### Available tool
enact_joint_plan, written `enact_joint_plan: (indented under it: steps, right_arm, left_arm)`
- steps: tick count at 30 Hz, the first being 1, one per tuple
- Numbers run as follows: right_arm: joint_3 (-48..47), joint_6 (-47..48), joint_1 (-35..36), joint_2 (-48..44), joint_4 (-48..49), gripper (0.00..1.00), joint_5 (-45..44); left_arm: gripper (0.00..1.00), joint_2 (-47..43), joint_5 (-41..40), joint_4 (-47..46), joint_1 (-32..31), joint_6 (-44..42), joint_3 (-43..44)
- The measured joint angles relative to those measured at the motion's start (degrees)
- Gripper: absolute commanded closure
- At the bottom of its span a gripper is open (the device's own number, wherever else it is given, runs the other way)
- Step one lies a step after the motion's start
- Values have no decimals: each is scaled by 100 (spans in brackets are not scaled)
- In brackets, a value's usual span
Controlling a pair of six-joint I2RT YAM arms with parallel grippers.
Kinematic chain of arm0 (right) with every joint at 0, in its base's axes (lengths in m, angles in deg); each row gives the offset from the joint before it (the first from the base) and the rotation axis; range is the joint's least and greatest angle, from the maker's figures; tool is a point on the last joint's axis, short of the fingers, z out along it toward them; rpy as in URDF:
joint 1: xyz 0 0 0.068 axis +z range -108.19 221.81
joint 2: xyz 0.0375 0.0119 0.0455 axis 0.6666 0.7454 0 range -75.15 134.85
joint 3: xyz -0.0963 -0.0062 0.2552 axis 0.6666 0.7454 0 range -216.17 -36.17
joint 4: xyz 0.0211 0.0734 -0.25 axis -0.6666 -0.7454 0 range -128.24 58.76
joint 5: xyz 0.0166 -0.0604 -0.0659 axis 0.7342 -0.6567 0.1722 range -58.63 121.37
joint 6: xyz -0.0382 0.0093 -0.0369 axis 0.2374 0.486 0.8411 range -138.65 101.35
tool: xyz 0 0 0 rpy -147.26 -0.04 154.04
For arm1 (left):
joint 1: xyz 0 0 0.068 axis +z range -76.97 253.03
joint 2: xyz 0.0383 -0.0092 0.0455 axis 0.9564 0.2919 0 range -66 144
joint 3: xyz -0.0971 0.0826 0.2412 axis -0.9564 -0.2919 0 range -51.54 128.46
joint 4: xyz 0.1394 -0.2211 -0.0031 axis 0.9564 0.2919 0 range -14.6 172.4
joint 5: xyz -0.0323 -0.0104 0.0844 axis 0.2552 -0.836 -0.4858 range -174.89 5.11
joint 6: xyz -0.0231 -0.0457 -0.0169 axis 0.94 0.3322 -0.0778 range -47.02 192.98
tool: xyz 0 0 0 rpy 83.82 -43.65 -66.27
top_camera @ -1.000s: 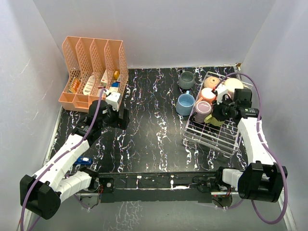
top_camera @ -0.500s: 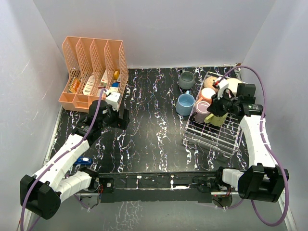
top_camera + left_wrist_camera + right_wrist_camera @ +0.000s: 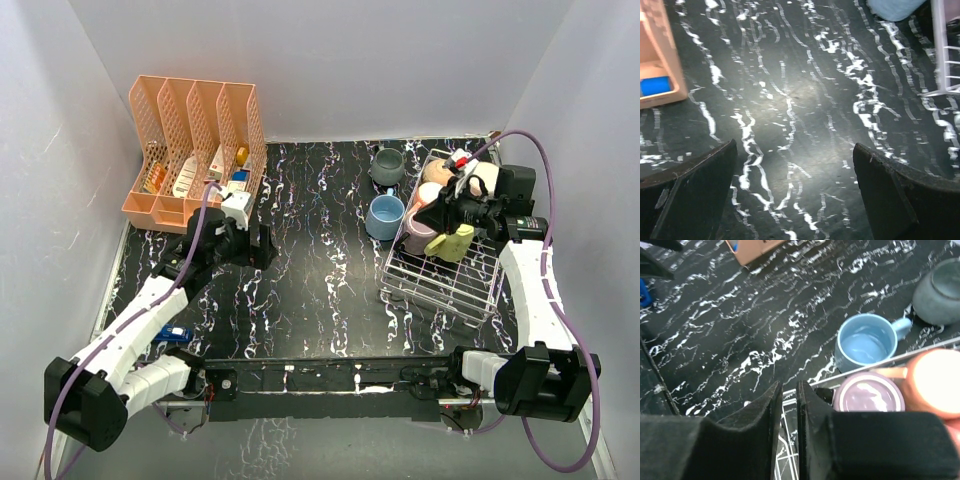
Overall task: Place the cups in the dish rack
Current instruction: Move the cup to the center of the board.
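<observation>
The robot should move its left gripper outward and to the right in the top view, straddling the light blue cup's rim on the organizer side, since that side is unobstructed.
The wire dish rack (image 3: 462, 283) stands at the right and holds a mauve cup (image 3: 420, 228), a pink cup (image 3: 432, 193), a tan cup (image 3: 437, 168), a cream cup (image 3: 487, 178) and a yellow-green cup (image 3: 452, 243). A light blue cup (image 3: 385, 216) and a grey cup (image 3: 387, 165) stand on the table left of the rack. My right gripper (image 3: 432, 213) hovers over the rack's left part, jaws shut with only a slit, nothing between them (image 3: 789, 390). The yellow-green cup lies under its wrist. My left gripper (image 3: 258, 245) is open and empty over bare table (image 3: 795, 150).
A peach slotted organizer (image 3: 195, 140) with small items stands at the far left. A small blue object (image 3: 175, 333) lies by the left arm. The right wrist view shows the light blue cup (image 3: 865, 345), grey cup (image 3: 940, 290), mauve cup (image 3: 869, 395) and rack rim (image 3: 850, 375).
My right gripper has lifted off the rack and its fingers have swung to the left and slightly back, uncovering more of the yellow-green cup. My left gripper has edged slightly to the right.
</observation>
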Motion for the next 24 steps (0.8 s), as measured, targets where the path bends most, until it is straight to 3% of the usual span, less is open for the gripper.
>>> enact_joint_plan:
  steps: [9,11,17,24]
  right_arm:
    - [278,-546,-2,-28,986,52,780]
    - [452,-584,-2,-74,1108,51,852]
    - [817,-566,-70,-302,1370,47,1121]
    - [1309,-824,-282,-595,1867,41,1351]
  left_arm:
    - [7,59,1233,-1226,-2,2374,-378]
    - [7,133,1303,-1519,-68,2887,-503]
    - [8,782,828,-1814,-802,3486,-232]
    - [9,2343,-315,-1482,-1574,3519,1233]
